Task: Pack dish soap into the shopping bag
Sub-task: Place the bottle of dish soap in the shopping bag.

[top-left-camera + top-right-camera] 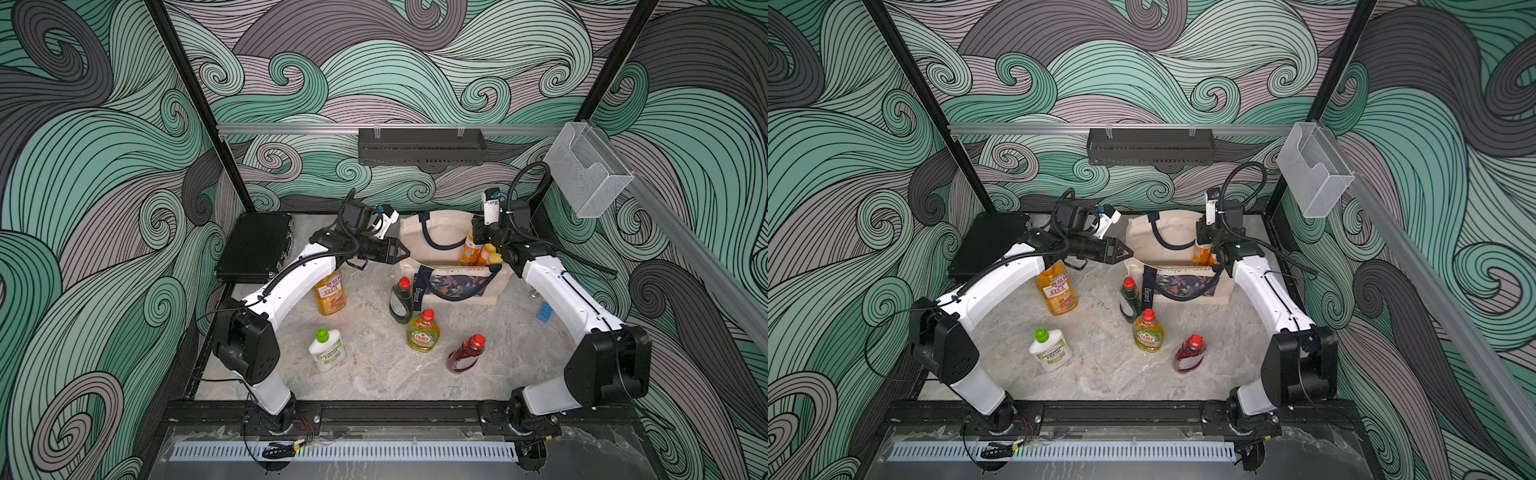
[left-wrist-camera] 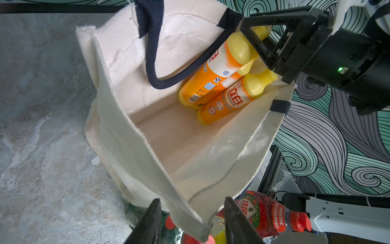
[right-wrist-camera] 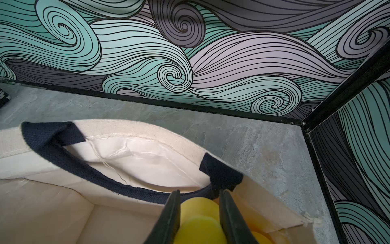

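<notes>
Next, my right gripper lowers farther into the bag (image 1: 440,232) and releases the upper bottle's yellow cap, since the bag's bottom beside the other orange bottles lies below that gripper.
The cream shopping bag (image 1: 440,232) (image 1: 1167,232) stands open at the back of the table. Inside it lean orange yellow-capped dish soap bottles (image 2: 213,78) (image 2: 228,101). My right gripper (image 1: 478,237) (image 3: 199,193) reaches into the bag's right end, shut on the yellow cap (image 3: 198,228) of the upper bottle. My left gripper (image 1: 407,252) (image 2: 193,202) is open, its jaws straddling the bag's left rim corner (image 2: 202,230) without pinching it. On the table stand the tall orange bottle (image 1: 330,293), a white green-capped one (image 1: 326,351), a dark green one (image 1: 401,301), the yellow-green Fairy (image 1: 423,334) and a red one (image 1: 465,355).
A black hard case (image 1: 255,245) lies at the back left beside my left arm. A small blue piece (image 1: 544,311) sits by my right arm. A black shelf (image 1: 422,147) and a clear holder (image 1: 588,174) hang on the walls above.
</notes>
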Available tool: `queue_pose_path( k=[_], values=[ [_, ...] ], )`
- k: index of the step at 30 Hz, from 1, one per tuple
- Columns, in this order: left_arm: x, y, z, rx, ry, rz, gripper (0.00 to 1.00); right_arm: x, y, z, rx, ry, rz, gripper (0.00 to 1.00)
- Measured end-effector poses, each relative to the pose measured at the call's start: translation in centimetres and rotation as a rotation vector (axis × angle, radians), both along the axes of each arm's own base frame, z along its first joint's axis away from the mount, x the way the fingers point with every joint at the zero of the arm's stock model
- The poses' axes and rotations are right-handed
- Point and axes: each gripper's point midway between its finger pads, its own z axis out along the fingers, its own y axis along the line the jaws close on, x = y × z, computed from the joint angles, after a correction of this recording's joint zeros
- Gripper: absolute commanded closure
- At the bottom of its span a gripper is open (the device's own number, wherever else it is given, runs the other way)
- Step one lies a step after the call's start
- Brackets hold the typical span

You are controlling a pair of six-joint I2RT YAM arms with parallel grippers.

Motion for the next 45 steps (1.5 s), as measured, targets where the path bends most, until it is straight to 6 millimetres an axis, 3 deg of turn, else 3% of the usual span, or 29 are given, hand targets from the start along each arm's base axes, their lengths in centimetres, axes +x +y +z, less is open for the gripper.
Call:
queue_pose_path(
  k=[16,30,32,37,45],
  values=[
    [-0.1,-0.1,0.1,-0.005,0.003,-0.005,0.52,-0.6,-0.1,-3.5,-0.003,0.048,-0.002,1.0],
    [-0.1,-0.1,0.0,-0.006,0.005,-0.007,0.51,-0.5,-0.4,-3.5,0.006,0.028,-0.025,1.0],
    [-0.2,-0.1,0.0,-0.005,0.006,-0.007,0.5,-0.5,-0.4,-3.5,0.008,0.028,-0.028,0.8],
    [-0.2,-0.1,-0.1,-0.006,0.009,-0.01,0.5,-0.6,-0.5,-3.5,0.011,0.03,-0.034,0.59],
    [-0.3,-0.1,-0.2,-0.007,0.013,-0.011,0.48,-0.6,-1.0,-1.4,0.003,-0.016,-0.059,0.56]
  ],
)
